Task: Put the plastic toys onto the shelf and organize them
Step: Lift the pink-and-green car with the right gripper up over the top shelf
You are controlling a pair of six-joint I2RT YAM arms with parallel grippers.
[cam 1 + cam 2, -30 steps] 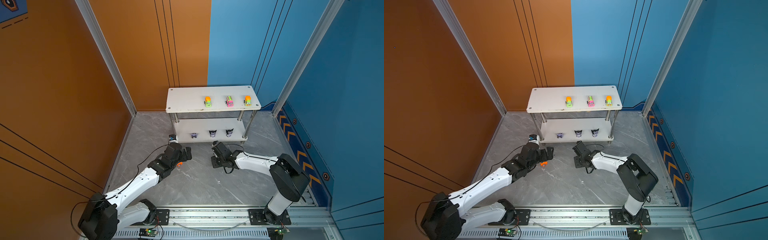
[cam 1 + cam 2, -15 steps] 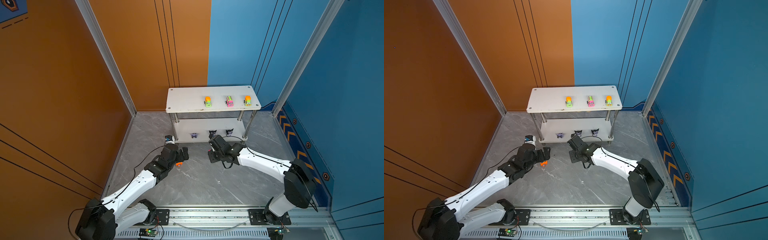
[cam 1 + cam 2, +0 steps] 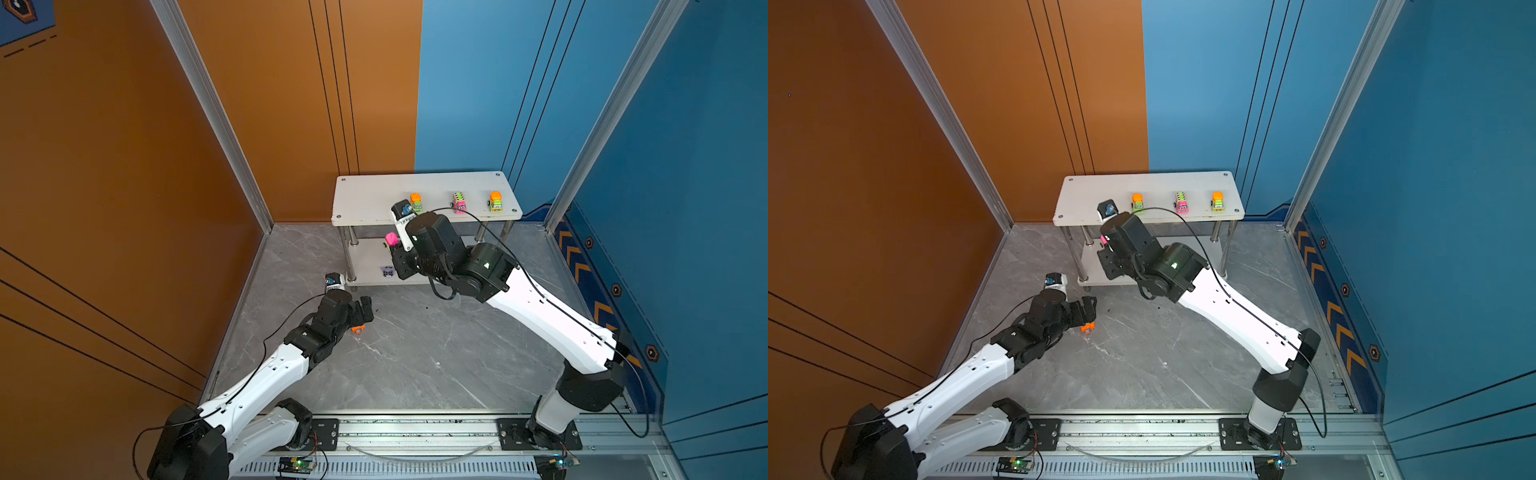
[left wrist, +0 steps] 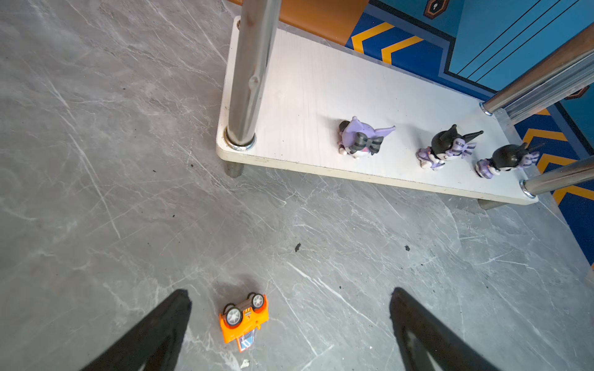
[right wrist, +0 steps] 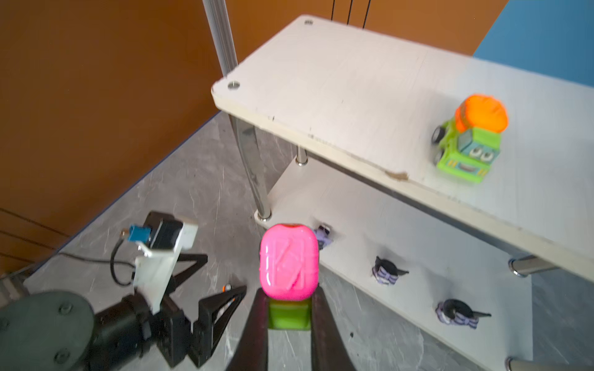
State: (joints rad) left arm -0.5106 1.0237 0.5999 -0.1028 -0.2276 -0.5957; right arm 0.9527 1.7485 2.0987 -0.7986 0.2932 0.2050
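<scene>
The robot's right gripper next moves the pink and green toy truck outward onto the shelf's top level's bare end [image 3: 373, 202] [image 5: 351, 110] and lets go of it, because that part of the level beside the row is empty.
The white two-tier shelf [image 3: 374, 199] stands at the back. Its top tier carries three toy trucks [image 3: 416, 203] in a row. Three cat-eared figurines [image 4: 361, 139] stand on the lower tier [image 4: 305, 96]. My right gripper [image 5: 289, 298] is shut on a pink and green toy truck [image 5: 288, 261], held in the air just in front of the shelf's left half [image 3: 391, 239]. An orange toy car [image 4: 243, 318] lies tipped over on the grey floor. My left gripper [image 4: 289, 292] hovers open above it, with the car nearer one finger.
Chrome posts [image 4: 249, 74] hold the shelf's tiers at the corners. Orange and blue walls close in the sides and back. An aluminium rail [image 3: 415, 432] with both arm bases runs along the front. The left arm's wrist camera [image 5: 160, 244] sits below and beside the held truck.
My right arm has risen from the floor with the pink truck and moved left, up to the shelf's front edge. The left gripper has hardly moved.
</scene>
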